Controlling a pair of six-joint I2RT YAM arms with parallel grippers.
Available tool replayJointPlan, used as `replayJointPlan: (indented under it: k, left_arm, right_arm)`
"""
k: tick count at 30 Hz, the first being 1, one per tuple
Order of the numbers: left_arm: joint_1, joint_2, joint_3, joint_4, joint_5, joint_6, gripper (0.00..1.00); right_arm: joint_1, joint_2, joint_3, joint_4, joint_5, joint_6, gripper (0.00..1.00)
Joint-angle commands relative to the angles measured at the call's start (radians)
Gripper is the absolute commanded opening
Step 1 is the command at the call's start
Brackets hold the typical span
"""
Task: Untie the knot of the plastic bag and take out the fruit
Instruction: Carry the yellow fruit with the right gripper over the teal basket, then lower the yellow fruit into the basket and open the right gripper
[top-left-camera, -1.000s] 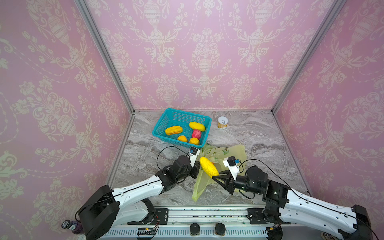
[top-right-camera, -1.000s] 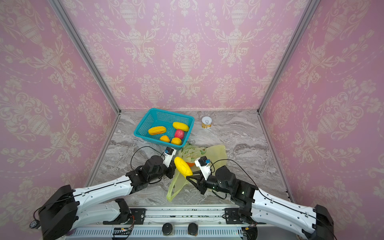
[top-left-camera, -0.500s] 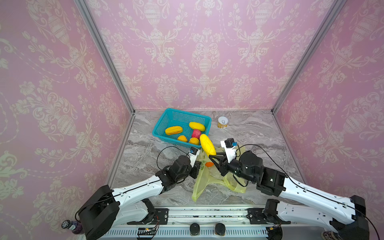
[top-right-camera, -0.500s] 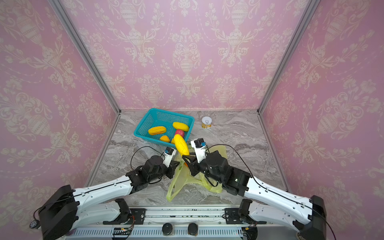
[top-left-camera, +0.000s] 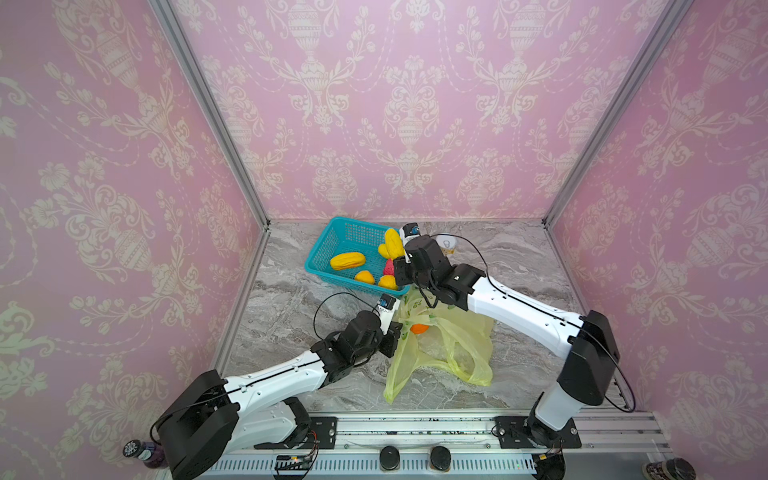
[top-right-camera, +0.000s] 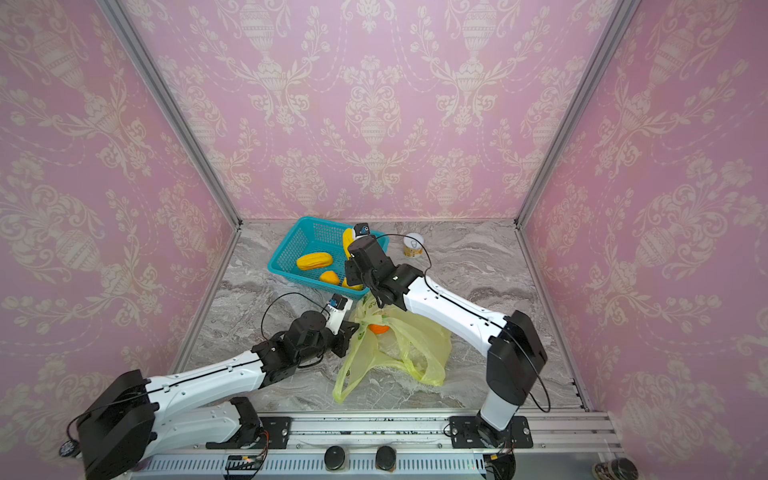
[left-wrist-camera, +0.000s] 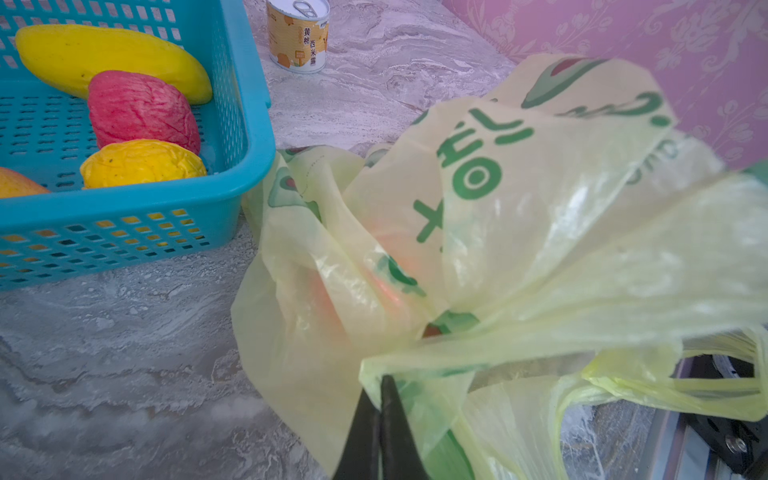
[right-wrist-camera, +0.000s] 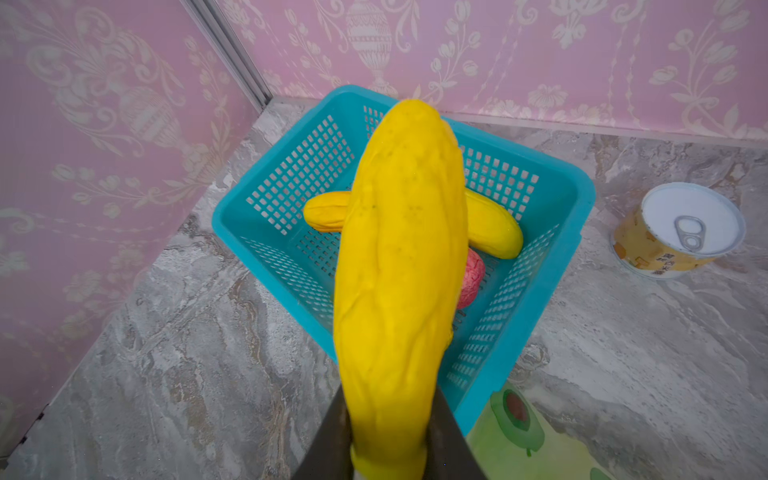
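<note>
The long yellow fruit will be released by my right gripper, which will move down into the teal basket (right-wrist-camera: 573, 216) beside the pink-red fruit, where the basket's free bottom shows toward the can.
The yellow-green plastic bag (top-left-camera: 451, 347) lies slack on the marble table in both top views, with one orange fruit (top-left-camera: 419, 328) showing in its mouth. My left gripper (left-wrist-camera: 379, 384) is shut on the bag's (left-wrist-camera: 519, 232) rim at its left side. My right gripper (right-wrist-camera: 388, 415) is shut on a long yellow fruit (right-wrist-camera: 403, 257), held above the near right part of the teal basket (right-wrist-camera: 573, 216). In a top view this fruit (top-right-camera: 347, 243) sticks up over the basket. The knot is out of view; loose handle loops lie at the bag's front.
The teal basket (top-left-camera: 316, 266) at the back holds several fruits: yellow, orange and a pink-red one (left-wrist-camera: 141, 110). A small white-topped can (top-left-camera: 446, 243) stands to the right of the basket, close behind my right wrist. Pink walls close in three sides.
My right gripper has carried the long yellow fruit from above the bag back and up to over the basket. The left gripper has kept its hold on the bag.
</note>
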Motion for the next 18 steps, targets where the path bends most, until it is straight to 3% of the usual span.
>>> replayJointPlan:
  k: [1,9,18]
  left_arm:
    - [0.005,-0.016,-0.006,-0.003,0.015,0.028,0.00]
    - [0.005,-0.020,-0.012,0.010,0.021,0.039,0.00]
    - [0.005,-0.018,-0.013,0.013,0.023,0.041,0.00]
  right_arm:
    - [-0.024,0.138,0.153,-0.139,0.021,-0.005,0.04]
    - [-0.037,0.433,0.502,-0.349,0.061,-0.009,0.03]
    - [-0.060,0.577,0.648,-0.449,0.076,0.006,0.07]
